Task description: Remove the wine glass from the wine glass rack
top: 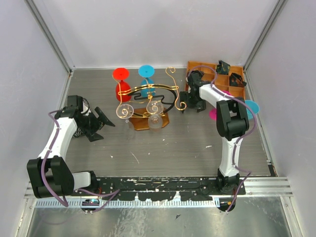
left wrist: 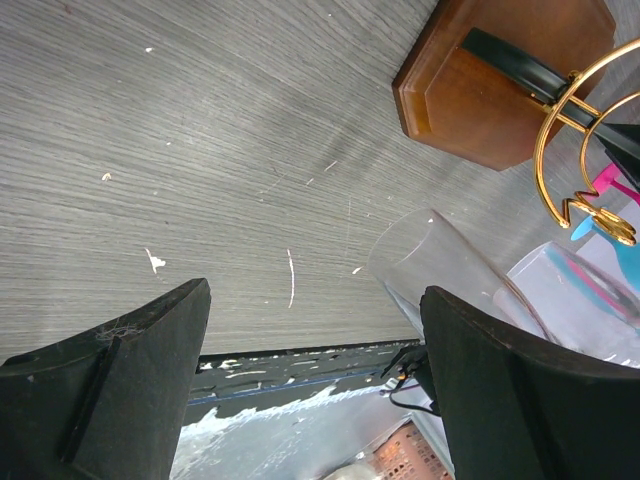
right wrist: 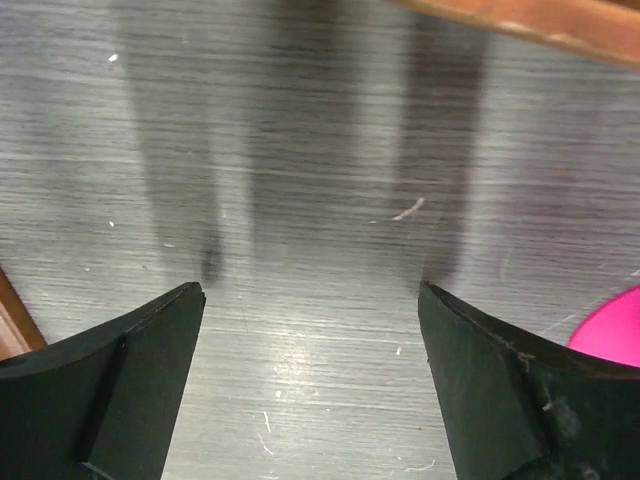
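My right gripper sits low beside the rack, so next it rises and tilts, moving to the left in the top view onto the nearer clear glass's foot (top: pixel 155 107).
The wine glass rack (top: pixel 148 96) is a gold wire stand with a black curved band on a brown wooden base (top: pixel 147 122), mid-table. A red glass (top: pixel 121 83), a blue glass (top: pixel 146 78) and two clear glasses (top: pixel 124 110) (top: pixel 155 119) hang on it. My left gripper (top: pixel 101 127) is open and empty, to the left of the rack and apart from it. In the left wrist view (left wrist: pixel 315 400) a clear glass (left wrist: pixel 440 262) lies just past my right finger, with the base (left wrist: pixel 500 90) beyond. My right gripper (top: pixel 191 107) is open and empty beside the rack's right end, over bare table in the right wrist view (right wrist: pixel 312 400).
An orange-brown compartmented tray (top: pixel 219 78) with dark items stands at the back right. A pink glass (top: pixel 214 113) and a blue glass (top: pixel 252 106) lie by my right arm; the pink one also shows in the right wrist view (right wrist: pixel 612 330). Walls close in on both sides.
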Motion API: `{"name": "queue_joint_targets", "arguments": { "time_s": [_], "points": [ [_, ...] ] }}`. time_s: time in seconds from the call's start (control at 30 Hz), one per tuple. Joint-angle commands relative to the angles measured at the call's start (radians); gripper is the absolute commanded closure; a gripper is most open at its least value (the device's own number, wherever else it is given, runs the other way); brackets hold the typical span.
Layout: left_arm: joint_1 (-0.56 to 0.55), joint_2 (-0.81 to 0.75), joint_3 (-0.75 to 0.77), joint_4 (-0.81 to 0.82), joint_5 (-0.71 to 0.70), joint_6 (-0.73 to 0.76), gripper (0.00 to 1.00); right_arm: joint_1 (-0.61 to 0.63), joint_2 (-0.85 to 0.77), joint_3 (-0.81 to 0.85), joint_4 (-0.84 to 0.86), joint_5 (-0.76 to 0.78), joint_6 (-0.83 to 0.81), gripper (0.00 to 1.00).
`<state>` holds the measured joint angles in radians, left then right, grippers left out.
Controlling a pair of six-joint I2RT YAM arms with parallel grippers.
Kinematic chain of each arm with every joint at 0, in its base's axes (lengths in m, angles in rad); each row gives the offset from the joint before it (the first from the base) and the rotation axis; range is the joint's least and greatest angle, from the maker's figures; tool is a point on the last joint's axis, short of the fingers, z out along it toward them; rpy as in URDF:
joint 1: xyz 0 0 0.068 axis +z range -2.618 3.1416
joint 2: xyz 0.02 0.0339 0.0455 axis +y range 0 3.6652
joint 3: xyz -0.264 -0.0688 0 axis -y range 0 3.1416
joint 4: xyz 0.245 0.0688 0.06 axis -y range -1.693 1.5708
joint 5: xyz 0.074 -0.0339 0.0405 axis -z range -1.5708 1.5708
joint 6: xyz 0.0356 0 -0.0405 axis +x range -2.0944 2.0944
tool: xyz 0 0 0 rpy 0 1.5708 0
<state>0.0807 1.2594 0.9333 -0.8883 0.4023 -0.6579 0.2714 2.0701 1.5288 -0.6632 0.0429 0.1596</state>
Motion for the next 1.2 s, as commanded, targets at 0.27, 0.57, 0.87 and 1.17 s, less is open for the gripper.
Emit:
{"name": "queue_joint_targets", "arguments": {
  "time_s": [0.27,0.57,0.87,1.17],
  "points": [
    [0.001,-0.011,0.030,-0.018,0.004,0.002,0.07,-0.073,-0.152,0.363,-0.135,-0.059,0.108,0.08],
    [0.001,-0.021,0.040,-0.028,0.000,0.001,0.07,-0.075,-0.301,0.556,-0.208,-0.153,0.349,0.05],
    [0.002,-0.024,0.033,-0.016,0.013,-0.011,0.07,0.026,-0.433,0.558,-0.183,-0.560,0.486,0.00],
    [0.001,-0.048,0.025,-0.024,0.010,-0.016,0.07,0.189,-0.613,0.347,-0.234,-0.485,0.497,0.38]
  ]
}}
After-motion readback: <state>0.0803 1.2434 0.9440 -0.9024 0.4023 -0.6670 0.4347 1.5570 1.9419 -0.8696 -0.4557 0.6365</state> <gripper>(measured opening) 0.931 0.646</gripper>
